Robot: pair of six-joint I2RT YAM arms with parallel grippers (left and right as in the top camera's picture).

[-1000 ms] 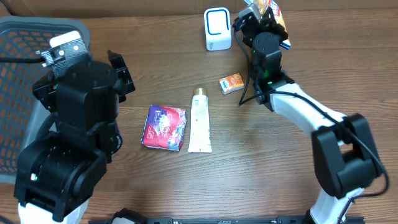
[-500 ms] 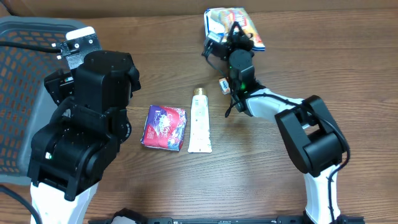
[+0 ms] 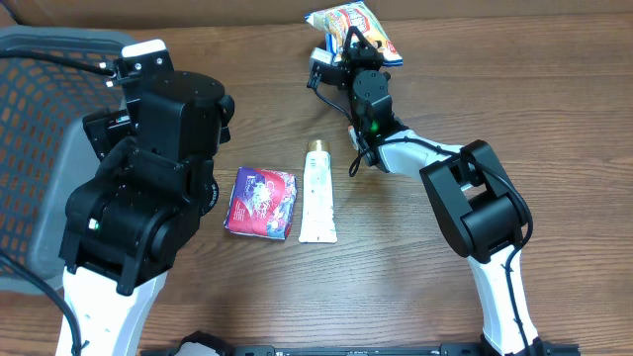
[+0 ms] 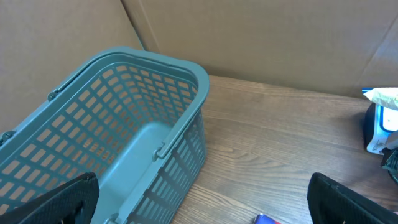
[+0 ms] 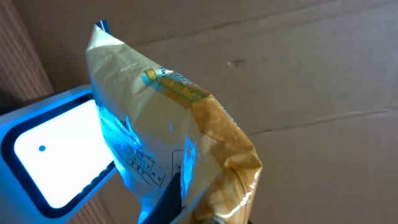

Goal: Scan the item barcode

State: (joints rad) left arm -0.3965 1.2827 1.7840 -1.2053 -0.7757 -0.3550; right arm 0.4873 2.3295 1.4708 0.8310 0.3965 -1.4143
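Observation:
The bare tabletop to the right in the overhead view is clear of other items, so my right gripper needs to swing the bag there next, lower it and release it.
A yellow and blue snack bag hangs at the far middle of the table, and my right gripper is shut on its lower edge. In the right wrist view the snack bag sits right against the white scanner, whose window glows blue onto the wrapper. My right gripper pinches the bag at the bottom of that view. In the overhead view only a white corner of the scanner shows under the bag. My left gripper stands wide open over the table beside the basket, holding nothing.
A grey-green mesh basket stands at the left. A purple packet and a white tube lie mid-table. A small orange box is half hidden behind the right arm. A cardboard wall runs along the back.
The right arm has swung left with the snack bag, from right of the scanner to in front of its window. The left arm has shifted slightly and stays open.

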